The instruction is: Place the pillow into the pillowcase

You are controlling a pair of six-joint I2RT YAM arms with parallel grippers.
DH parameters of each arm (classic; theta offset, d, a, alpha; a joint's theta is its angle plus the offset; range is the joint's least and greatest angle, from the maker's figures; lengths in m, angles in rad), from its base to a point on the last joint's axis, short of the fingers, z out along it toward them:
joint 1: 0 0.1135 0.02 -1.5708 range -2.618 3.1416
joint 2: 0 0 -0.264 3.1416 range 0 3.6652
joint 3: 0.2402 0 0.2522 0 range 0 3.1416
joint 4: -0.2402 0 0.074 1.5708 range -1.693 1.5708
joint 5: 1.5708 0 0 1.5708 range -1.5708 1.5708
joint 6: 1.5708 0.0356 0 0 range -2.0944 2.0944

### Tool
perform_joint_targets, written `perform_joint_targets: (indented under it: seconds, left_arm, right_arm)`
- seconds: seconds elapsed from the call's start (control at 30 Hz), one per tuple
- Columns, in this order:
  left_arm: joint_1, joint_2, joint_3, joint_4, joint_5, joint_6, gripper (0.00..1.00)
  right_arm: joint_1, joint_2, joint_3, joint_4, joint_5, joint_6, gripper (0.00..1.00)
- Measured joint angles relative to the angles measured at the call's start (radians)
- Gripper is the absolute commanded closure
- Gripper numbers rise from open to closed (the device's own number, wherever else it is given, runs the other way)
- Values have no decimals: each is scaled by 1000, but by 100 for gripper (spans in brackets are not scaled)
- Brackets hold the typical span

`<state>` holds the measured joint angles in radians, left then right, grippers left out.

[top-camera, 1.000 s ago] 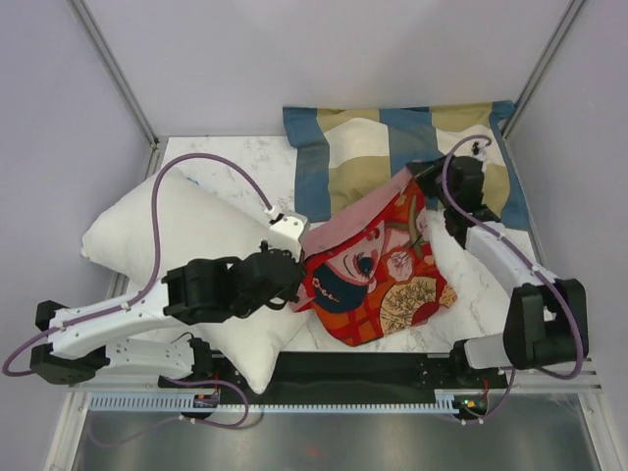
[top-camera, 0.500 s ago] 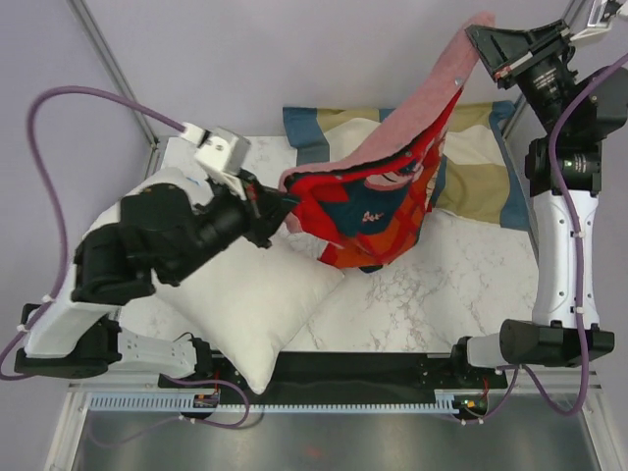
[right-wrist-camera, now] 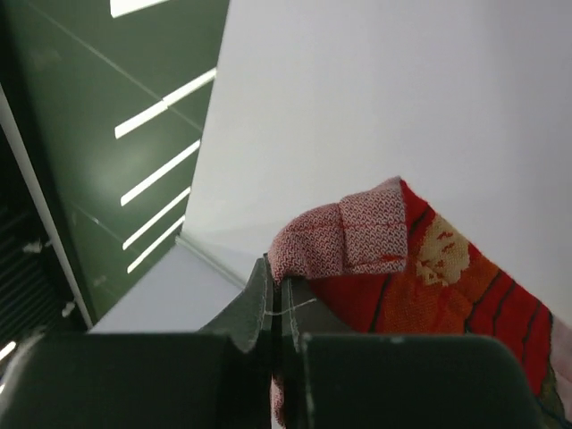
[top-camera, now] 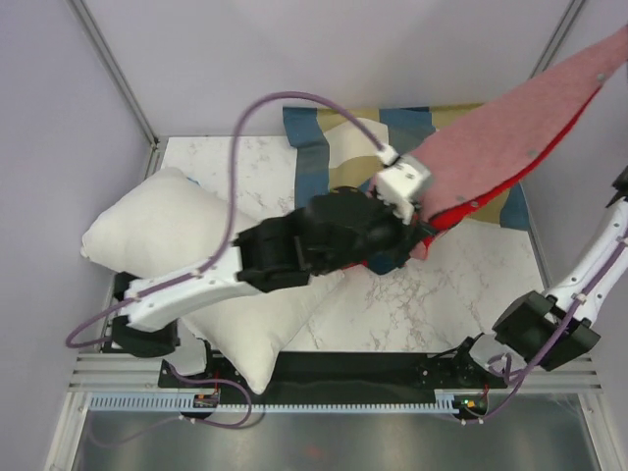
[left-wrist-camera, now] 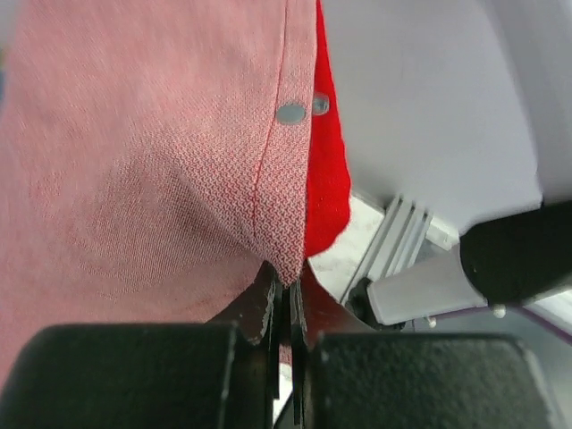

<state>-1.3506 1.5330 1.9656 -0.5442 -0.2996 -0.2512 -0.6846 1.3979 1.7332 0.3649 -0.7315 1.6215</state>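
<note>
My left gripper moves down, back and to the left in the top view next to let go of the pillowcase's corner beside the white pillow's edge, since the pillowcase [top-camera: 500, 137] hangs aloft.
The pillowcase [top-camera: 500, 137] hangs stretched in the air from the table's middle to the top right corner, its dull pink side facing up and a red edge [top-camera: 461, 208] showing below. My left gripper [top-camera: 422, 228] is shut on its lower corner; the left wrist view shows the pink hem [left-wrist-camera: 161, 161] pinched between the fingers [left-wrist-camera: 288, 286]. My right gripper [right-wrist-camera: 277, 277] is shut on a folded pink and red corner of the pillowcase [right-wrist-camera: 402, 268]; it lies beyond the top view's edge. The white pillow [top-camera: 167, 235] lies at the left of the table, partly under the left arm.
A blue, tan and cream checked cloth [top-camera: 339, 147] lies along the back of the marble table [top-camera: 432, 304], half hidden by the pillowcase. The right arm's lower link [top-camera: 545, 329] stands at the right edge. Grey walls and metal posts [top-camera: 113, 74] enclose the table.
The left arm has swung right across the table with its corner of the pillowcase. The right gripper has risen out of the top view. The pillowcase is now pulled taut, pink side up.
</note>
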Motion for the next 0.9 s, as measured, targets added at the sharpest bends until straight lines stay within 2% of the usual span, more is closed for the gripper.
perform_joint_targets:
  seconds: [0.03, 0.1, 0.23, 0.3, 0.43, 0.47, 0.53, 0.67, 0.73, 0.9]
  left_arm:
    - [-14, 37, 11, 8, 15, 3, 98]
    - [-53, 180, 119, 6, 40, 21, 98]
    - [-137, 365, 330, 42, 111, 35, 98]
    - [-174, 388, 385, 97, 151, 34, 98]
    - [-211, 339, 388, 212, 168, 9, 98]
    - [-209, 295, 339, 250, 153, -7, 98]
    - [-173, 140, 129, 316, 122, -70, 98]
    - [34, -211, -392, 455, 103, -257, 98]
    - [113, -341, -602, 466, 32, -317, 98]
    - [102, -530, -1049, 483, -38, -441, 98]
  right_arm:
    - [-66, 21, 20, 44, -14, 67, 100]
    - [-153, 111, 173, 75, -49, 164, 100]
    - [-214, 364, 737, 16, -37, 275, 100]
    - [-209, 365, 808, 26, -16, 299, 100]
    - [-167, 261, 768, 11, -13, 271, 100]
    - [-136, 229, 740, -4, -14, 242, 100]
    - [-23, 154, 639, -30, -31, 153, 100]
    - [211, 26, 327, -102, -58, -60, 100]
    - [303, -38, 122, -136, -58, -166, 100]
    - [489, -56, -295, -263, 7, -412, 100]
